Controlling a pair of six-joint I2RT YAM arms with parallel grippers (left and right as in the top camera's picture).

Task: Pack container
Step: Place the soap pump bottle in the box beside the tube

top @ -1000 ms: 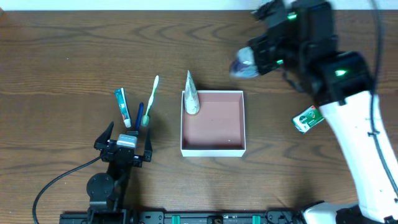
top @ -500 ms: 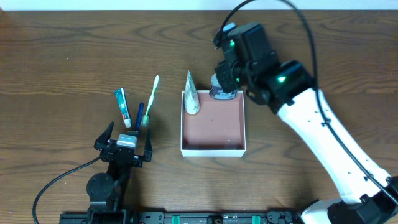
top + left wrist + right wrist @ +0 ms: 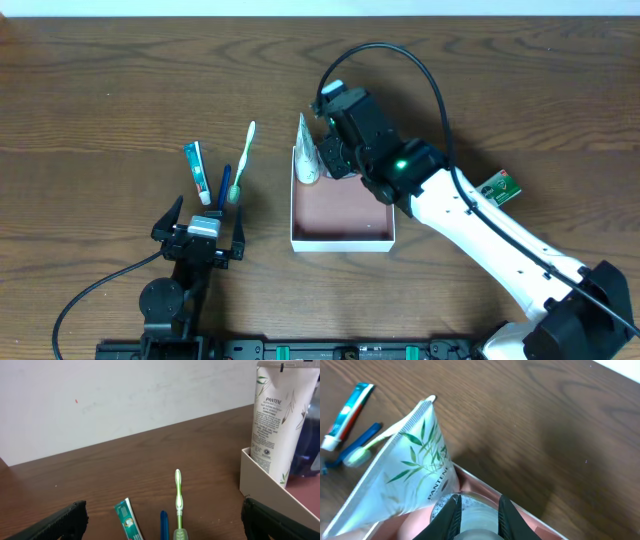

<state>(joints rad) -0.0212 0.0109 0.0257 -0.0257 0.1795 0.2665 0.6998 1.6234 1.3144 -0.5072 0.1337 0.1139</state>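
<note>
The robot's right gripper is to lower the clear bottle next along the far side of the box onto the box's bottom (image 3: pixel 332 173) (image 3: pixel 466 513), next to the Pantene tube, and then open.
The container (image 3: pixel 378 236) is a shallow white square box with a pinkish-brown floor at the table's middle. A white Pantene tube (image 3: pixel 307 152) leans on its back left corner; it also shows in the left wrist view (image 3: pixel 276 415) and the right wrist view (image 3: pixel 407 460). My right gripper (image 3: pixel 338 158) is shut on a clear round bottle (image 3: pixel 479 521) and holds it over the box's back left corner, beside the tube. My left gripper (image 3: pixel 200 232) is open and empty, near a toothpaste tube (image 3: pixel 196 172), a blue item (image 3: pixel 224 183) and a green toothbrush (image 3: pixel 241 160).
A green and white packet (image 3: pixel 495 190) lies on the table right of the box, by my right arm. The wooden table runs to a white wall at the back.
My right gripper has carried the clear bottle from the far right to the left and down, to the box's back left corner. The left arm has not moved.
</note>
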